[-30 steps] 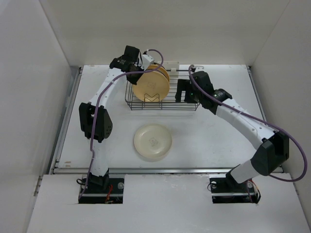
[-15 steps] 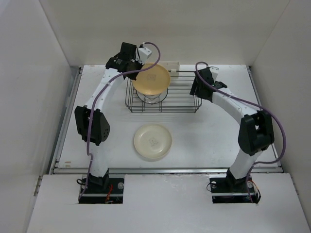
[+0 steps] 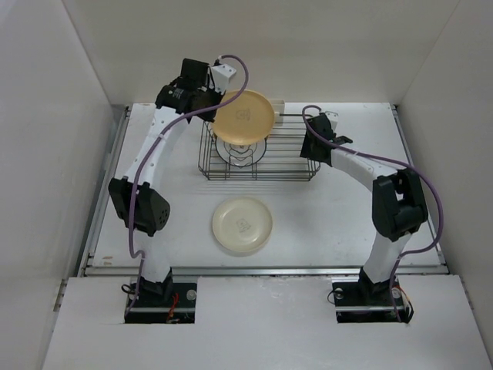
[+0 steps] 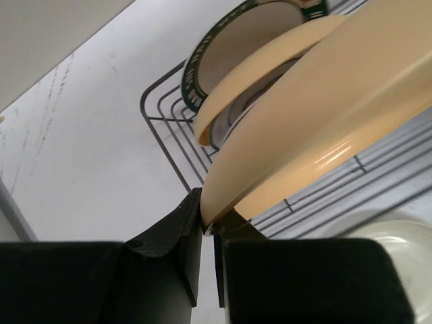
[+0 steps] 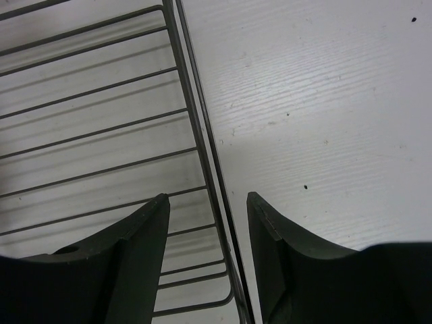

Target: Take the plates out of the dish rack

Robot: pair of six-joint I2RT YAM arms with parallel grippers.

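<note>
My left gripper carries its tilted yellow plate back past the rack (image 3: 289,162) next and down to release it onto the cream plate (image 3: 243,225), which lies flat and uncovered.
My left gripper (image 3: 213,114) is shut on the rim of a yellow plate (image 3: 243,116) and holds it tilted above the dish rack (image 3: 289,162). In the left wrist view the fingers (image 4: 182,233) pinch that plate's edge (image 4: 337,115). Behind it, a second yellow plate (image 4: 263,64) and a green-rimmed plate (image 4: 202,61) stand in the rack (image 4: 165,138). A dark-rimmed plate (image 3: 240,153) shows in the rack from above. A cream plate (image 3: 243,225) lies flat on the table. My right gripper (image 3: 311,148) is open, its jaws either side of the rack's right rim wire (image 5: 202,148).
A small white holder (image 3: 275,103) is clipped to the rack's far side, partly behind the lifted plate. White walls enclose the table on the left, back and right. A metal rail (image 3: 262,270) runs along the table's near edge.
My left gripper has lifted the yellow plate up out of the rack and tipped it flatter. My right arm has swung from over the rack to its right end.
</note>
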